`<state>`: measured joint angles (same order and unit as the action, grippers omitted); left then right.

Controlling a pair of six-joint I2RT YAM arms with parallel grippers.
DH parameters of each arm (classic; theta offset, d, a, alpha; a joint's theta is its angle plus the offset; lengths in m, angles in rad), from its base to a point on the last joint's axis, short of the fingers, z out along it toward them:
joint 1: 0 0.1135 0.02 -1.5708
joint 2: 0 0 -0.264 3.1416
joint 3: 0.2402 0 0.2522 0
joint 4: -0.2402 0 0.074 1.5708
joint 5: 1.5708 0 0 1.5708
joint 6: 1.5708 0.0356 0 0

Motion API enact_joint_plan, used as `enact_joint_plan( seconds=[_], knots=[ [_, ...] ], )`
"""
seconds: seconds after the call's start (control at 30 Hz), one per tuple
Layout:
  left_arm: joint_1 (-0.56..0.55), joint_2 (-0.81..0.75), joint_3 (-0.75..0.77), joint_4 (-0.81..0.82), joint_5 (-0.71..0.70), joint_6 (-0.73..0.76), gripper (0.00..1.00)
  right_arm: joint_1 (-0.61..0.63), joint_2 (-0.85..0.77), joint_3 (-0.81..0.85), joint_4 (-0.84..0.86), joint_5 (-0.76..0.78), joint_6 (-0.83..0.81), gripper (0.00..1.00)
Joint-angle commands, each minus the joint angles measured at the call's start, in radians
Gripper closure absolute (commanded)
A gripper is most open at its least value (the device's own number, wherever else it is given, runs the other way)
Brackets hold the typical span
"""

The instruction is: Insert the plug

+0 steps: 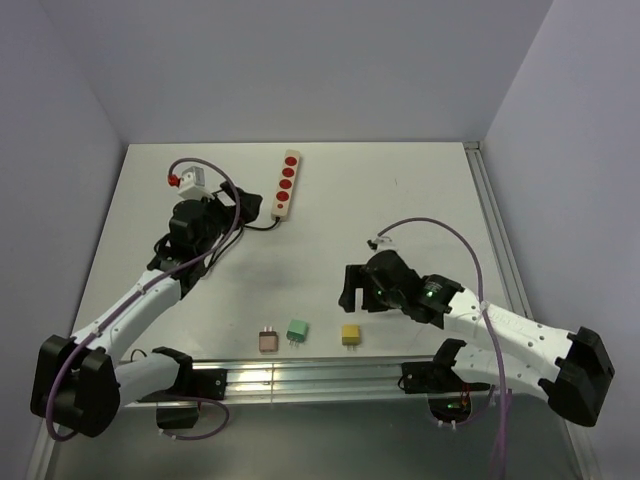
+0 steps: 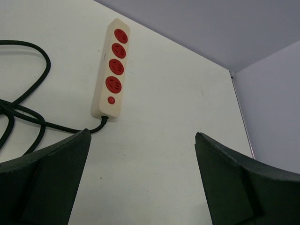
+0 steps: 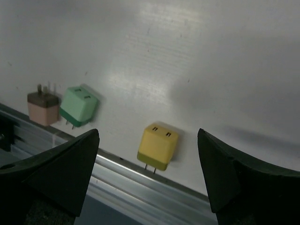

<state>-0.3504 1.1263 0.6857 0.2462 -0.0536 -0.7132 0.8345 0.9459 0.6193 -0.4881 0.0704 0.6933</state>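
The power strip lies beyond my left gripper's open fingers. So my left gripper moves toward the right in the top view next and lowers over the power strip's corded end (image 1: 281,209) (image 2: 110,102).
A cream power strip (image 1: 287,184) with red sockets lies at the back of the table, also in the left wrist view (image 2: 112,68), its black cord (image 2: 28,112) trailing left. Three plugs lie near the front edge: pink (image 1: 267,339), green (image 1: 298,330) and yellow (image 1: 351,334). In the right wrist view the yellow plug (image 3: 158,146) lies between my open fingers, with the green (image 3: 78,106) and pink (image 3: 42,106) plugs to the left. My right gripper (image 1: 355,290) is open, just above the yellow plug. My left gripper (image 1: 215,205) is open and empty, left of the strip.
A white and red object (image 1: 190,180) sits at the back left. A metal rail (image 1: 330,378) runs along the table's front edge. Grey walls enclose the table at back and sides.
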Motion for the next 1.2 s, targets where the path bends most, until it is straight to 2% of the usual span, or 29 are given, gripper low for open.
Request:
enact_joint_plan(
  seconds=[0.0,0.07,0.2,0.3,0.4,0.67,0.83,0.93,1.03,1.17],
  knots=[
    [-0.033,-0.084,-0.020,0.015,-0.069,0.041,0.01,0.129,0.031,0.068,-0.113,0.146,0.127,0.08],
    [-0.045,-0.108,-0.060,0.027,-0.075,0.032,0.00,0.176,0.094,0.072,-0.129,0.154,0.175,0.14],
    [-0.050,-0.155,-0.112,0.041,-0.051,-0.003,0.05,0.291,0.220,0.077,-0.130,0.196,0.247,0.13],
    [-0.053,-0.172,-0.133,0.041,-0.035,-0.022,0.07,0.325,0.278,0.076,-0.130,0.221,0.279,0.14],
    [-0.056,-0.186,-0.144,0.039,-0.009,-0.028,0.10,0.344,0.304,0.069,-0.119,0.220,0.293,0.14],
    [-0.068,-0.189,-0.158,0.038,0.023,-0.023,0.15,0.348,0.323,0.054,-0.076,0.227,0.304,0.26],
    [-0.071,-0.184,-0.157,0.025,0.025,-0.016,0.16,0.348,0.353,0.051,-0.057,0.213,0.295,0.29],
    [-0.071,-0.126,-0.088,-0.033,0.009,0.011,0.17,0.348,0.355,0.043,-0.047,0.218,0.295,0.34],
    [-0.071,-0.005,0.029,-0.090,-0.003,0.052,0.15,0.348,0.360,0.040,-0.038,0.220,0.288,0.34],
    [-0.085,0.221,0.202,-0.217,-0.124,0.107,0.10,0.348,0.317,0.045,-0.033,0.238,0.279,0.22]
  ],
)
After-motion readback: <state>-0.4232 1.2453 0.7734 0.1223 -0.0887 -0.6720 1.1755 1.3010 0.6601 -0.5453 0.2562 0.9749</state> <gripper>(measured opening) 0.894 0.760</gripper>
